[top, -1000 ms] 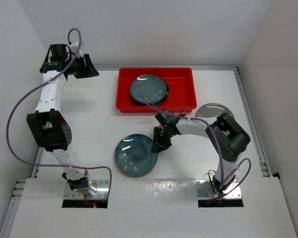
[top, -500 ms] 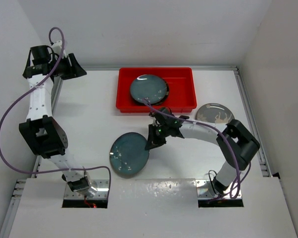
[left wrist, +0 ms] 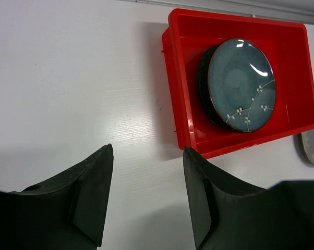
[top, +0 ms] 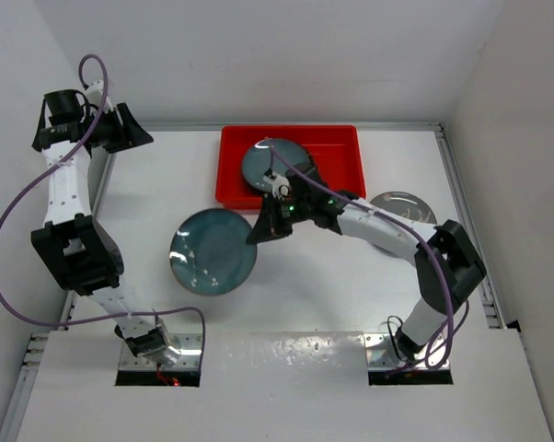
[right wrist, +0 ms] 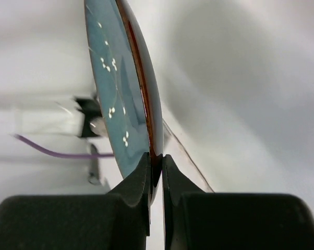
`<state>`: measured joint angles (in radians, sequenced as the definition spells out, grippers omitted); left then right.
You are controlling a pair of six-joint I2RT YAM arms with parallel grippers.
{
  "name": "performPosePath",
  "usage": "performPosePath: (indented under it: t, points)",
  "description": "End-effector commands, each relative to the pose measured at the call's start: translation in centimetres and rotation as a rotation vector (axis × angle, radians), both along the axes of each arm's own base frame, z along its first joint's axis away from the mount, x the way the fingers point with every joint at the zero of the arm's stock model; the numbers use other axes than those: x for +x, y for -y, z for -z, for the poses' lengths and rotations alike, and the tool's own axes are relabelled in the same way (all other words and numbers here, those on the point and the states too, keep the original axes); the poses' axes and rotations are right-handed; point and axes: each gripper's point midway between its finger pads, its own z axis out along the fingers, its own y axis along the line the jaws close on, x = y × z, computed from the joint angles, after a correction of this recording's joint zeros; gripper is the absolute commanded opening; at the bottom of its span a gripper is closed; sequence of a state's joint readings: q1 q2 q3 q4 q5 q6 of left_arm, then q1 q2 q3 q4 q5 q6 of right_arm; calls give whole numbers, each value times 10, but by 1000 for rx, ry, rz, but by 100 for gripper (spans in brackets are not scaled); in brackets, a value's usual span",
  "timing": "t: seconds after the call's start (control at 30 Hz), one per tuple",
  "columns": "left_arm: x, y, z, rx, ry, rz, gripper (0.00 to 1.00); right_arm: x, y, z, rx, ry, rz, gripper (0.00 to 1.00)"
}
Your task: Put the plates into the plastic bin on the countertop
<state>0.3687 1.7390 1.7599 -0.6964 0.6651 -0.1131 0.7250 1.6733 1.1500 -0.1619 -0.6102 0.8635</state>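
Note:
My right gripper moves the held plate outward past the red bin's near edge next, down onto the teal plate inside the red bin, whose matching side is uncovered.
My right gripper is shut on the rim of a glossy teal plate and holds it above the countertop, left of the red bin's front corner. The right wrist view shows that plate edge-on between my fingers. Another teal plate with white sprigs lies in the bin's left half and shows in the left wrist view. A grey plate lies on the countertop to the right of the bin. My left gripper is open and empty, high at the far left.
White walls stand on the left, back and right. A metal rail runs along the table's right edge. The right half of the bin holds nothing.
My right gripper has carried the teal plate up and to the left, from near the table's front toward the bin's left corner. The left arm has swung further left.

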Motion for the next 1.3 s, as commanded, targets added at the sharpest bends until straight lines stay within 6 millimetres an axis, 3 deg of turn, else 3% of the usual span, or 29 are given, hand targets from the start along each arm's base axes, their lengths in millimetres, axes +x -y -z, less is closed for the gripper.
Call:
performPosePath:
  t: [0.0,0.07,0.1,0.13,0.17,0.23,0.27,0.3,0.33,0.37,0.47,0.53,0.6,0.7,0.8,1.03,1.07,1.1,1.2,1.23,1.27]
  points:
    - [-5,-5,-14,-1,42,3,58,47,-12,-114,342,147,22,0]
    - [-6,-3,-11,-10,35,10,58,82,3,-120,348,181,106,0]
    - [-7,-7,-11,-10,35,1,58,98,5,-134,358,227,129,0]
    - [-7,-7,-11,-10,35,1,58,109,11,-133,341,233,166,0]
    - [-7,-8,-11,-2,39,5,58,147,32,-129,305,277,273,0]
    - [-7,-8,-11,-2,39,5,58,173,46,-131,282,292,357,0]
    - [-7,-9,-6,0,26,-3,58,198,66,-128,262,308,427,0]
    - [-8,-14,-6,8,30,-7,58,207,70,-122,253,303,448,0]
    - [-8,-14,-6,8,30,-7,58,224,83,-129,256,325,491,0]
    - [-8,-14,-6,8,30,-7,58,238,90,-113,235,302,517,0]
    - [-9,-13,3,-3,5,-7,58,263,103,-111,237,290,559,0]
    - [-7,-15,9,-2,-9,-15,58,280,113,-96,219,268,591,0]
    - [-3,-10,14,15,-19,-5,58,289,120,-91,210,262,609,0]
    - [-1,-1,18,19,-25,21,58,295,126,-59,169,204,629,0]
    - [0,2,24,25,-41,30,58,293,126,-33,146,156,632,0]
    - [-1,2,22,25,-41,30,58,288,128,1,84,100,619,2]
    - [0,2,22,32,-37,35,58,284,131,9,56,71,623,8]
    - [0,2,22,32,-37,35,58,284,132,12,38,70,624,24]
    - [0,2,22,32,-37,35,58,280,144,28,-75,55,623,52]
    - [0,6,22,32,-37,44,58,269,148,45,-149,3,612,57]
    - [0,6,22,32,-37,44,58,266,151,48,-178,10,596,61]
